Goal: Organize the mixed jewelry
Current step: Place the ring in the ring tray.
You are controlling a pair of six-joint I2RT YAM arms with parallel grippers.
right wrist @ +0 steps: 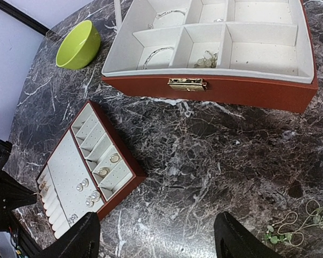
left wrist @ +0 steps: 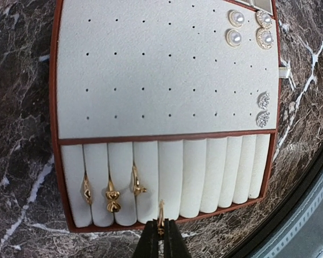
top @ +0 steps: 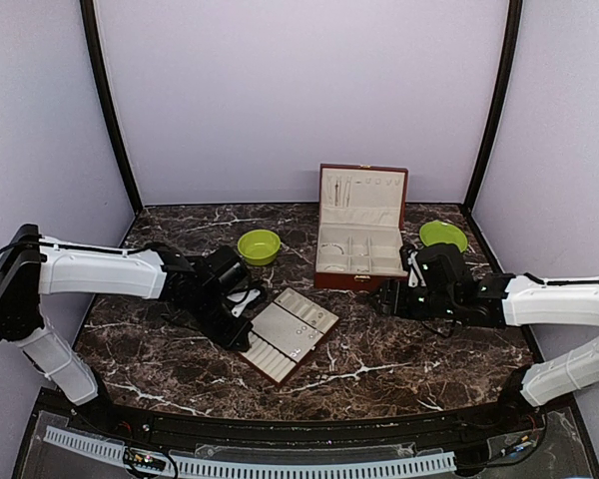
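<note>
The slots before the next empty slot [left wrist: 158, 183] already hold rings, so my left gripper needs to move down to that empty slot between the white rolls next and release its ring there.
My left gripper [left wrist: 161, 239] is shut on a thin gold ring [left wrist: 161, 214], holding it upright at the near edge of the tray's cream ring rolls [left wrist: 194, 174]. Three gold rings [left wrist: 112, 199] sit in the slots to its left. Pearl studs [left wrist: 236, 19] and sparkly studs [left wrist: 264, 101] are pinned in the tray's dotted pad. The tray [top: 288, 334] lies in front of the open red-brown box [right wrist: 215, 88], which holds chains and small pieces. My right gripper [right wrist: 156, 244] hangs open over bare marble. A fine chain with green beads [right wrist: 299, 223] lies to its right.
A lime-green bowl [top: 259, 245] stands left of the box and a lime-green plate [top: 442, 236] to its right. The tray's small compartments hold two oval pieces [right wrist: 109, 165]. Purple walls close in the marble table [top: 379, 349].
</note>
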